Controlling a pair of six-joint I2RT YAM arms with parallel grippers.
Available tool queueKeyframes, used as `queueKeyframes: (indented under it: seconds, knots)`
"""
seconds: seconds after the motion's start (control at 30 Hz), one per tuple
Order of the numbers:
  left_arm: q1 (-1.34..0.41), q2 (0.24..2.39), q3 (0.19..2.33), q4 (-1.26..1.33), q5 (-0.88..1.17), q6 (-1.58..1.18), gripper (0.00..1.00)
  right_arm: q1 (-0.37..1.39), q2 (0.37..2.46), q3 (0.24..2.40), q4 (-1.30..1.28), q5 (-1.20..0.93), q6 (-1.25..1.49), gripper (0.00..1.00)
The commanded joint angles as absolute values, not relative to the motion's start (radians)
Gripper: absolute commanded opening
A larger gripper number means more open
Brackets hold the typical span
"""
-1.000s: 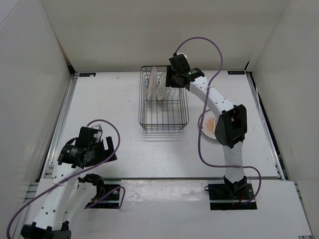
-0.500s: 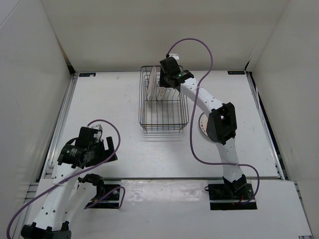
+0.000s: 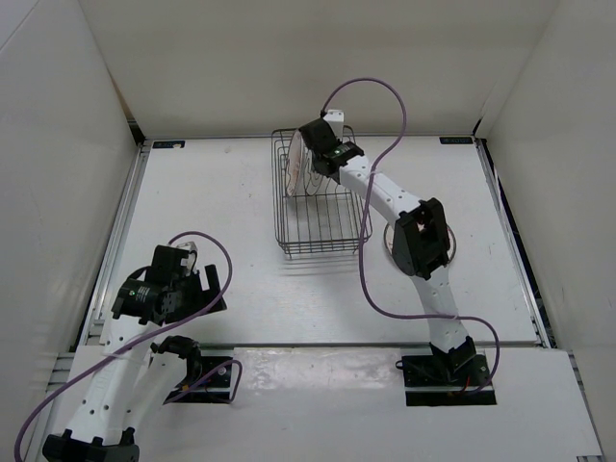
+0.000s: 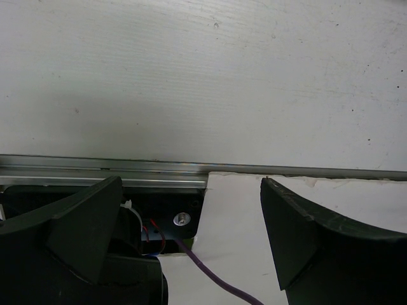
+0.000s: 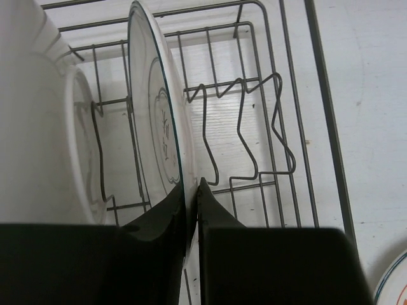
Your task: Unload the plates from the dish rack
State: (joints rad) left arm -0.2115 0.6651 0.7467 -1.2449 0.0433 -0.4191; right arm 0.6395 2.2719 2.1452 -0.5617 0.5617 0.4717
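The tabletop by the rack's near end (image 3: 339,301) is bare, so I will lift my right gripper, move it back, turn the plate flat and lower it to let go.
The dish rack (image 3: 322,226) stands at the far middle of the table, and two plates stand upright between the prongs at its far end. In the right wrist view my right gripper (image 5: 193,190) is shut on the near rim of the flower-motif plate (image 5: 159,121). The pinkish-white plate (image 5: 44,140) stands close on its left. From above, the right gripper (image 3: 308,162) reaches into the rack's (image 5: 323,95) far end. A third plate (image 5: 394,286), orange-patterned, lies flat on the table right of the rack, mostly under the right arm (image 3: 389,241). My left gripper (image 4: 191,184) is open and holds nothing.
White walls enclose the table on three sides. The right arm's purple cable (image 3: 371,279) loops over the table in front of the flat plate. The left gripper (image 3: 204,289) hovers near the table's front-left edge, over a metal rail (image 4: 102,164) and its own base.
The right arm swung left along the rack's far end and its jaws closed on the flower plate's rim. The rack shifted slightly. The left arm stayed still.
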Motion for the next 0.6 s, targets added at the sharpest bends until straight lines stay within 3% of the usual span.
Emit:
queueKeyframes:
  seconds: [0.0, 0.1, 0.57]
  knots:
    - [-0.198, 0.664, 0.745, -1.226, 0.06, -0.41, 1.0, 0.652, 2.227, 2.149, -0.526, 0.652, 0.453, 0.04]
    - [-0.192, 0.661, 0.744, -1.224, 0.06, -0.41, 1.0, 0.667, 2.215, 2.175, -0.517, 0.676, 0.443, 0.0]
    - [-0.187, 0.666, 0.742, -1.224, 0.057, -0.41, 1.0, 0.715, 2.03, 2.241, -0.463, 0.894, 0.31, 0.0]
